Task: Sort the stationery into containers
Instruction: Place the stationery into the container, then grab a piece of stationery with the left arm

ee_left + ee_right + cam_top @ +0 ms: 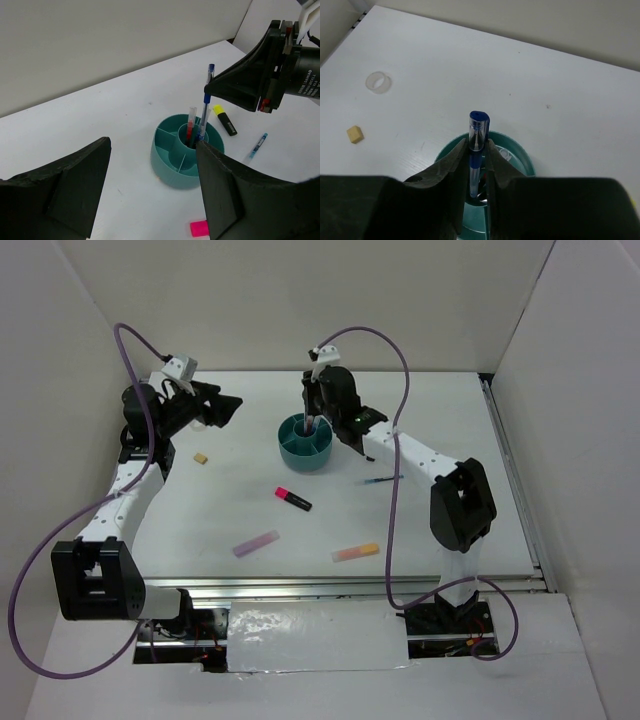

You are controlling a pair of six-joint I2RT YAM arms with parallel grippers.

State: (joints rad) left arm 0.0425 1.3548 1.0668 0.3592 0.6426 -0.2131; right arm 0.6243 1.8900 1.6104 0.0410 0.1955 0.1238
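Next, my left gripper moves past the organizer, down onto the second blue pen's clear end, as that end lies below, to its right in the top view.
The round teal organizer stands at mid-table. My right gripper is shut on a blue pen, held upright with its lower end in the organizer's centre well. In the left wrist view a red pen stands in that well beside the held blue pen. My left gripper is open and empty, above the table to the left of the organizer. On the table lie a pink-capped highlighter, a lilac stick, an orange stick, a second blue pen, a tan eraser and a clear ring.
A yellow-capped highlighter lies just beyond the organizer, under the right arm. White walls close in the table at the back and both sides. The eraser also shows in the right wrist view.
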